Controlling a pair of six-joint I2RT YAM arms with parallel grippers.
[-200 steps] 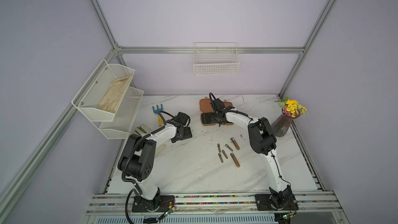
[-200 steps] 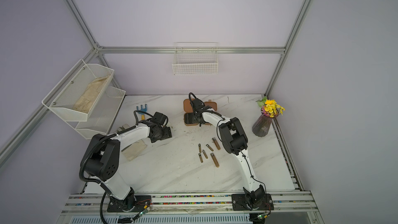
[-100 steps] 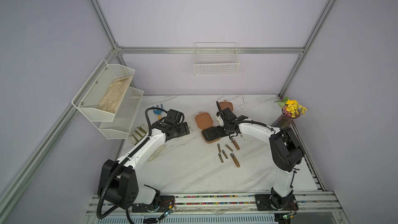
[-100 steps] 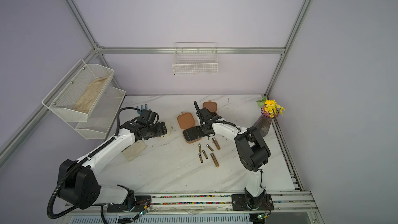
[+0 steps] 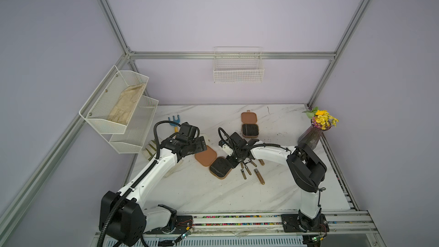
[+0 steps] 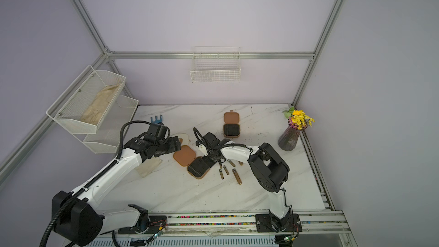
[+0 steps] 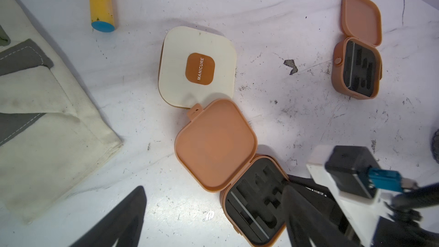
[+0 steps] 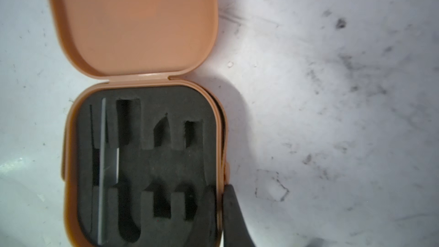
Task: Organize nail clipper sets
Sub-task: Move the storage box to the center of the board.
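Observation:
The open case lies crooked, so my right gripper needs to turn the case's base next, slide it slightly toward the loose bronze clippers [image 5: 247,169], then release the base's side.
An open brown case lies at mid-table, its lid [image 5: 205,155] flat and its black-lined base [image 5: 221,167] empty of clippers. My right gripper [image 8: 219,188] is shut on that base's side wall [image 8: 219,139], one finger inside and one outside; in both top views it [image 6: 212,160] hangs over the base [image 6: 199,167]. My left gripper [image 7: 211,222] stands open above the table beside the lid [image 7: 215,143], holding nothing. A shut cream case [image 7: 197,67] lies just behind the lid. A second open brown case [image 5: 249,124] sits further back. Several bronze clippers [image 5: 251,172] lie loose right of the held case.
A blue-and-yellow toy rake [image 5: 174,121] lies at the back left. A cream cloth [image 6: 148,166] lies under my left arm. A vase of flowers [image 5: 313,131] stands at the right edge. White mesh shelves [image 5: 118,105] and a wire basket [image 5: 238,65] hang on the walls.
My right gripper has dragged one open brown case from the back toward the front, next to the clippers. My left arm has swung and its gripper has opened wider.

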